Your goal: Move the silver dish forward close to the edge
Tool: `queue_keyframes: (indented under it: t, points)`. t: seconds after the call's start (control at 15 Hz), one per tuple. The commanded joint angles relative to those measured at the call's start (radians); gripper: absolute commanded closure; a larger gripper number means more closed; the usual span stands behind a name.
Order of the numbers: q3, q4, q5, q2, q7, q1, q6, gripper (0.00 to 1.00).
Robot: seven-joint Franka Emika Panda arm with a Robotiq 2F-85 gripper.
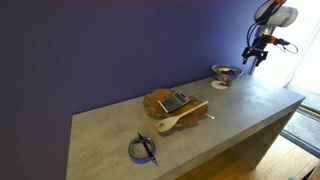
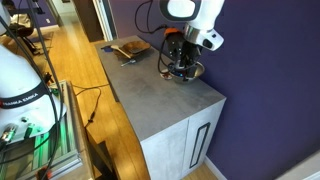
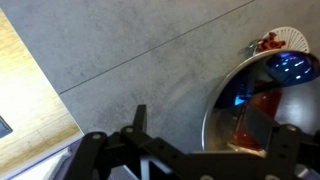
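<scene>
One finger hangs outside the dish's rim and the other over the dish, so I will next lower my gripper onto the silver dish's rim (image 3: 208, 122) between its spread fingers.
The silver dish (image 1: 226, 73) stands near the far end of the grey counter in the first exterior view (image 2: 186, 72). In the wrist view it fills the right side (image 3: 262, 100), shiny, with blue and red reflections inside. My gripper (image 1: 253, 56) hangs just above the dish's side (image 2: 178, 56), not touching it. Its fingers are spread apart and hold nothing. In the wrist view the gripper (image 3: 214, 135) has one finger outside the dish's rim and the other over the bowl. The counter's edge (image 3: 48, 88) runs diagonally at the left, with wooden floor beyond it.
A brown wooden board (image 1: 170, 102) holding a small dark keypad device and a wooden spoon (image 1: 178, 119) lies mid-counter. A roll of blue tape with a black pen across it lies nearer the other end. A small white disc (image 3: 281, 40) sits beside the dish.
</scene>
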Motion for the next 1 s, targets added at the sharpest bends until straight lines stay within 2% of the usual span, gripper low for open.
queue_keyframes:
  t: [0.0,0.27,0.33,0.73,0.8,0.87,0.93]
  points:
    - [0.027,0.032,-0.017,0.031,0.009,-0.036,-0.005,0.00]
    - [0.034,0.026,-0.016,0.027,0.010,-0.035,-0.003,0.00]
    - [0.051,0.013,0.016,0.018,-0.021,-0.047,0.023,0.00]
    - [0.097,0.003,0.065,0.090,0.018,-0.042,0.285,0.00]
    - [0.100,0.003,0.054,0.104,0.033,-0.035,0.315,0.07]
    - [0.107,0.007,0.049,0.119,0.044,-0.036,0.338,0.26]
    - [0.112,0.008,0.044,0.129,0.056,-0.037,0.350,0.32]
